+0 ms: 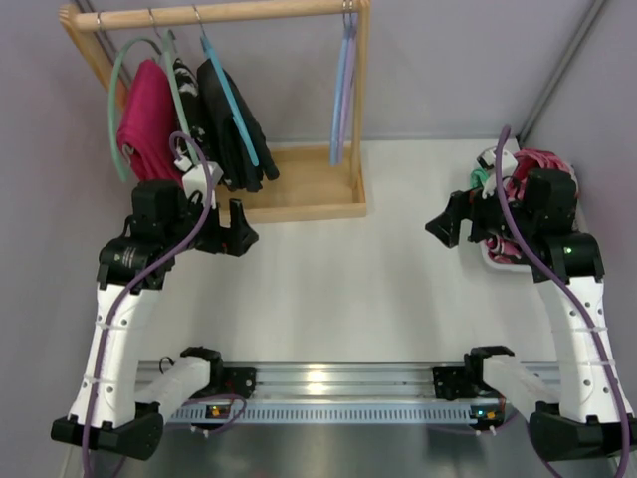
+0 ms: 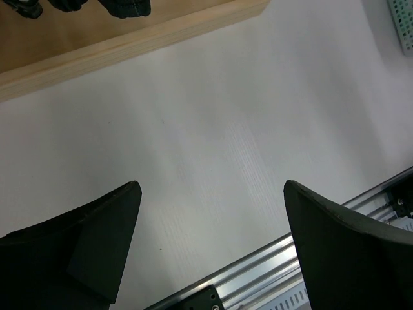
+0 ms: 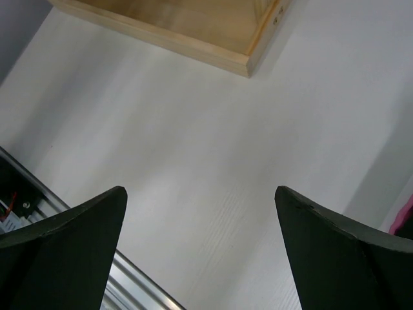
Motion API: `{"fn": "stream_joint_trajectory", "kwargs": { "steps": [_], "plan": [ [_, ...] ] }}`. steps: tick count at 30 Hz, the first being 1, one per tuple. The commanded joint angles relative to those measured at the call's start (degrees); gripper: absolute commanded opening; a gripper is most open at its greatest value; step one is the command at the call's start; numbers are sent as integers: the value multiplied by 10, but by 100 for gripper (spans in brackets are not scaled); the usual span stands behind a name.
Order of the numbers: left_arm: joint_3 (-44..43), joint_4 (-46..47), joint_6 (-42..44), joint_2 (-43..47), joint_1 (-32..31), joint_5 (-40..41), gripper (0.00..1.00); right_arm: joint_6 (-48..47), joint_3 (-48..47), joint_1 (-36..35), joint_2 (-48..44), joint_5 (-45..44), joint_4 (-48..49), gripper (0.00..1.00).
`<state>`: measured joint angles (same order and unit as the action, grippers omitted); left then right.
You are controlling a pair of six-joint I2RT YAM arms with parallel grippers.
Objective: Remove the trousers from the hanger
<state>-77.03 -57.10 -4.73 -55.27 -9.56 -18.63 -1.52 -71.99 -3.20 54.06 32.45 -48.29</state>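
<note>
My left gripper rises outward, turning level, and closes on the teal-blue hanger's arm below the hook (image 1: 219,72) next, since that part shows bare of trousers (image 1: 231,134).
The black trousers (image 1: 231,134) hang bunched on the teal-blue hanger (image 1: 231,100), whose hook is on the wooden rail (image 1: 219,14) at the back left. Their lower tips show at the top edge of the left wrist view (image 2: 126,6). My left gripper (image 1: 239,231) is open and empty, in front of and below the trousers, above the table; its fingers (image 2: 90,239) are spread wide. My right gripper (image 1: 443,224) is open and empty at the right, far from the rack; its fingers (image 3: 77,239) are spread wide too.
On the same rail hang a magenta garment (image 1: 147,119) on a mint-green hanger, a patterned garment (image 1: 187,95) and lilac-blue hangers (image 1: 343,90). The rack's wooden base (image 1: 299,189) lies behind my left gripper. A white bin (image 1: 518,189) with clothes stands at the right.
</note>
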Motion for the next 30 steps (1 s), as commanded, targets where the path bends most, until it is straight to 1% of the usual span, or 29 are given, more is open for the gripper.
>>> {"fn": "stream_joint_trajectory", "kwargs": {
  "steps": [1, 2, 3, 5, 6, 9, 13, 16, 17, 19, 20, 21, 22, 24, 27, 28, 30],
  "plan": [
    [-31, 2, 13, 2, 15, -38, 99, -9, -3, 7, -4, 12, -1, 99],
    [-47, -4, 9, -6, 17, -46, 99, -10, -4, 7, -1, 12, -3, 99],
    [-89, -12, 5, -12, 18, -62, 99, -11, -6, 7, 0, 14, -3, 99],
    [-136, -12, -7, -28, 30, -86, 99, -11, -13, 7, 5, 13, -5, 99],
    [-183, -12, -12, -35, 34, -92, 99, -11, -15, 7, 6, 14, -3, 100],
    [-249, -13, -34, -63, 41, -111, 99, -9, -23, 7, 13, 11, -4, 99],
    [-300, 8, -69, -89, 41, -123, 98, -13, -34, 7, 25, 5, -7, 99],
    [-326, 44, -122, -105, 41, -108, 95, -9, -33, 7, 32, 7, -1, 99],
    [-330, 72, -157, -107, 41, -102, 95, -2, -33, 7, 36, 11, 0, 99],
    [-337, 108, -194, -119, 41, -108, 92, 3, -32, 7, 40, 17, 5, 100],
    [-340, 138, -231, -122, 41, -109, 90, 5, -33, 7, 43, 18, 9, 100],
    [-347, 153, -249, -136, 41, -108, 87, 6, -35, 7, 46, 17, 8, 99],
    [-352, 164, -264, -144, 41, -102, 86, 6, -39, 7, 49, 15, 8, 99],
    [-372, 186, -303, -164, 41, -79, 86, 5, -43, 7, 55, 11, 7, 99],
    [-408, 191, -345, -203, 41, -40, 82, 4, -49, 7, 60, 13, 7, 99],
    [-417, 191, -351, -221, 41, -20, 79, 4, -51, 7, 61, 13, 6, 99],
    [-428, 201, -380, -231, 42, 1, 77, 4, -51, 7, 62, 13, 6, 99]
  ]
}}
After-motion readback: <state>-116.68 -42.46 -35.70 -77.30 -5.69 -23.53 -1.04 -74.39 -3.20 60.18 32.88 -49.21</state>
